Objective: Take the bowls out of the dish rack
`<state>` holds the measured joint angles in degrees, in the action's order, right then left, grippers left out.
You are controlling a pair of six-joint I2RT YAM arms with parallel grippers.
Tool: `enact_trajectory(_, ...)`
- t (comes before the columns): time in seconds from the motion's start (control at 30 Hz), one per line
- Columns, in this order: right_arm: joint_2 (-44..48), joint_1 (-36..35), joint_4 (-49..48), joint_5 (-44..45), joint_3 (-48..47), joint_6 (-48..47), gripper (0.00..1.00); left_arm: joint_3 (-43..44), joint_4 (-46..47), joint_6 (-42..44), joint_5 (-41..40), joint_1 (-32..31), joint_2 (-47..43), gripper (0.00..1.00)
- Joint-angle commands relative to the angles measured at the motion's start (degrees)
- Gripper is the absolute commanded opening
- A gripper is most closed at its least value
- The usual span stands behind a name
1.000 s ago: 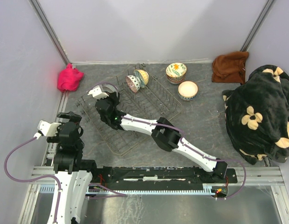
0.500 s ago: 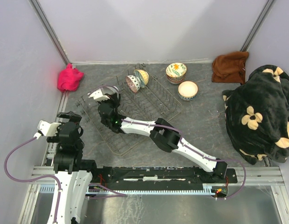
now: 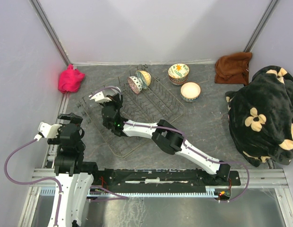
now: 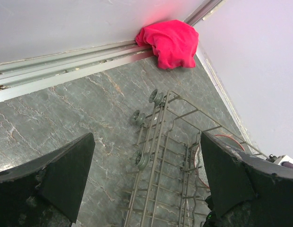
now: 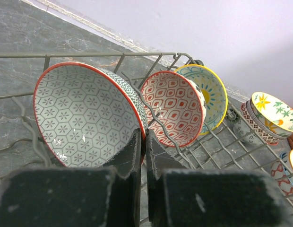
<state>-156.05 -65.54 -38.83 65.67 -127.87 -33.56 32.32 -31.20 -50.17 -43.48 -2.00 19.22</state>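
Note:
My right gripper rises next, swings to the right in the top view and lowers to release its bowl into the white-inside bowl (image 3: 190,90), which stands open and empty.
The dish rack (image 3: 153,105) lies slantwise in the middle of the table. My right gripper (image 5: 145,135) is shut on the red rim of a bowl with a grey hexagon inside (image 5: 82,118), which stands on edge in the rack's left end. My right gripper (image 3: 108,105) covers that bowl in the top view. Behind it stand a red-patterned bowl (image 5: 172,106) and a yellow-rimmed bowl (image 5: 210,94), seen from above as the red-patterned bowl (image 3: 134,84) and yellow-rimmed bowl (image 3: 143,77). My left gripper (image 4: 146,182) hangs open over the rack's left corner (image 4: 158,151), holding nothing.
Outside the rack, a stack of bowls (image 3: 178,73) and a white-inside bowl (image 3: 190,91) sit at the back right. A pink cloth (image 3: 70,79) lies in the back left corner, a brown cloth (image 3: 234,67) and a dark flowered blanket (image 3: 262,113) on the right.
The right fingers have closed a little more on the bowl's rim and the right wrist has shifted slightly. The left arm has not moved.

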Motion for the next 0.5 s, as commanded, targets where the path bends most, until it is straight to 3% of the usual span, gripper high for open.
enact_trajectory(0.0,6.2,-0.3,-8.7,0.7,-0.9,-4.0,0.01,0.6,2.3,-1.8,-1.5,0.0,0.1,0.99)
enact_trajectory(0.47,10.0,0.0,-13.1,1.5,3.5,-5.6,0.01,0.4,2.2,-2.1,-1.8,-0.1,-0.4,0.99)
